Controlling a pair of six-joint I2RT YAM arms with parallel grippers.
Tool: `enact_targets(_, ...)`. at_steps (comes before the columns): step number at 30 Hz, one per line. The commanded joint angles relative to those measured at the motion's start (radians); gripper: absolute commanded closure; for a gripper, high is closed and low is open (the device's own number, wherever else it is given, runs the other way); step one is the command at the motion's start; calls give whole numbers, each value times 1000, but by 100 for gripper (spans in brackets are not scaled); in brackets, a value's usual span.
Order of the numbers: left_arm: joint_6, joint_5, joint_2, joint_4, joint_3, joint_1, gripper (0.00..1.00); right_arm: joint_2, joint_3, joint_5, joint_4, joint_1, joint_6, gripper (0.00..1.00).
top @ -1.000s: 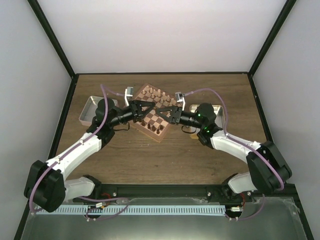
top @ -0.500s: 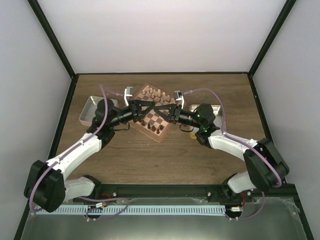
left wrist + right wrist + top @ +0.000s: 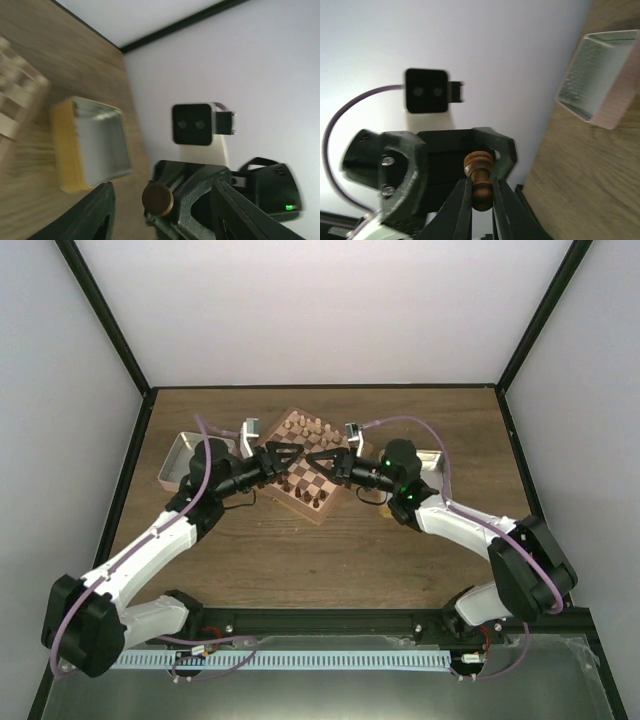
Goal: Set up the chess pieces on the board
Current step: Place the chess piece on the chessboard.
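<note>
Next, my right gripper tips to point down and lowers the dark brown piece beside the standing dark pieces, since the piece is held sideways above the board [image 3: 322,483].
The board [image 3: 322,483] lies turned like a diamond at the table's middle. Pale pieces stand along its far side; a few dark chess pieces [image 3: 308,496] stand near its front corner. My right gripper [image 3: 316,457] hovers over the board, shut on a dark brown chess piece [image 3: 481,179] with a ridged end. In the left wrist view that piece's round base [image 3: 158,198] faces the camera. My left gripper [image 3: 277,454] is open just opposite, its fingers [image 3: 98,212] spread on either side of the held piece without touching it.
A shallow metal tin [image 3: 183,462] sits left of the board and another [image 3: 434,466] to its right, half under the right arm. The tins also show in the wrist views [image 3: 95,145] [image 3: 600,75]. A board edge [image 3: 15,100] shows at the left.
My right gripper has closed on the dark piece, taking it over from my left gripper. The left gripper has drawn back a little and tilted; its jaws have opened.
</note>
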Motion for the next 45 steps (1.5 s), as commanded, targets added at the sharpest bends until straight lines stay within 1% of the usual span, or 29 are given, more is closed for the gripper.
enact_targets(1, 285, -296, -92, -363, 72, 3, 41, 1, 135, 57, -435, 7, -238, 94)
enact_targets(4, 406, -500, -142, -504, 91, 4, 35, 70, 274, 124, -783, 7, -453, 94)
enact_targets(6, 481, -595, -168, -568, 106, 4, 32, 115, 342, 198, -937, 7, -591, 94)
enact_targets(10, 577, -715, -208, -628, 129, 4, 30, 220, 488, 355, -1191, 19, -763, 94)
enact_targets(14, 629, -802, -237, -652, 146, 6, 29, 369, 689, 514, -1364, 78, -883, 94)
enact_targets(17, 655, -848, -257, -657, 156, 6, 29, 469, 812, 577, -1432, 110, -918, 93)
enact_targets(21, 678, -872, -277, -661, 159, 6, 27, 611, 986, 654, -1524, 134, -964, 93)
enact_targets(25, 698, -877, -286, -668, 158, 7, 26, 716, 1109, 683, -1596, 142, -1001, 92)
enact_targets(33, 697, -855, -284, -669, 145, 7, 25, 816, 1222, 646, -1667, 144, -1018, 92)
enact_targets(40, 687, -825, -278, -662, 138, 7, 26, 855, 1255, 608, -1674, 151, -1022, 91)
enact_targets(45, 685, -820, -275, -663, 130, 7, 26, 873, 1278, 605, -1688, 153, -1025, 89)
